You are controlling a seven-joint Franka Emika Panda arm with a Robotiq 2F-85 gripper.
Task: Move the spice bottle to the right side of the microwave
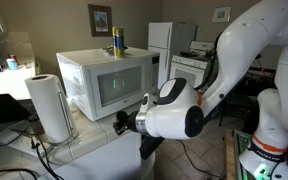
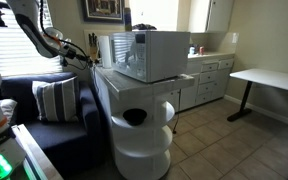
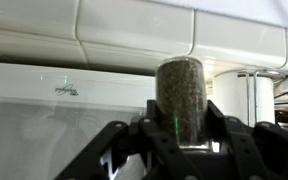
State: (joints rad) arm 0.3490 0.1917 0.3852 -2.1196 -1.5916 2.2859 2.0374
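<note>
The bottle needs to go outward in my gripper next, past the microwave door, to the tiles between the microwave and the paper towel roll, because that spot on the counter is clear.
The spice bottle (image 3: pixel 181 90) is a small dark jar filled with greyish-green spice. It stands between my gripper's (image 3: pixel 181 125) two black fingers in the wrist view, and both fingers press on its sides. The white microwave (image 1: pixel 104 80) with its dark door window stands on the tiled counter and shows in both exterior views (image 2: pixel 149 55). My gripper (image 1: pixel 123 122) is low over the counter in front of the microwave door, near the paper towel roll. The bottle itself shows as a small dark shape at the gripper's fingers in the first exterior view.
A white paper towel roll (image 1: pixel 49 105) stands on the counter beside the microwave. A tall yellow-and-blue can (image 1: pixel 118 40) stands on top of the microwave. A white stove and fridge (image 1: pixel 169 45) are behind. A white tiered stand (image 2: pixel 144 125) sits below the counter corner.
</note>
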